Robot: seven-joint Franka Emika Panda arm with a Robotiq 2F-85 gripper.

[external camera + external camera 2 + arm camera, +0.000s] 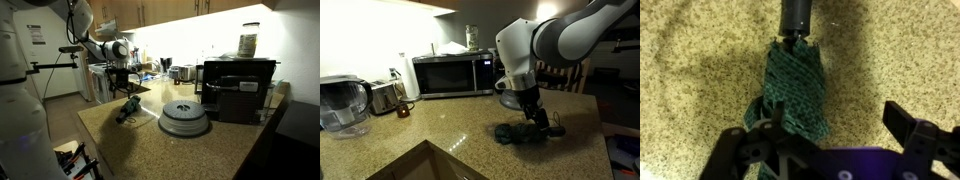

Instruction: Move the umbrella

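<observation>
My gripper shifts toward the left in the wrist view and down around the umbrella's green bundle [518,132] [795,98] next, since the bundle lies that way and below.
The umbrella [795,88] is a short dark green folded bundle with a black handle end. It lies on the speckled granite counter [890,60]. It also shows in both exterior views [128,108] [525,132]. My gripper [815,125] is open and hangs just above the umbrella's near end. The bundle sits between the fingers, close to the left one in the wrist view, and the right finger is well clear of it. In the exterior views the gripper [124,86] [531,114] points down right over the umbrella.
A round grey ribbed disc [184,118] sits beside the umbrella, with a black microwave [238,88] behind it. A microwave [450,75], a toaster [385,97] and a water pitcher [342,105] stand along the back. A corner of the counter is at the front.
</observation>
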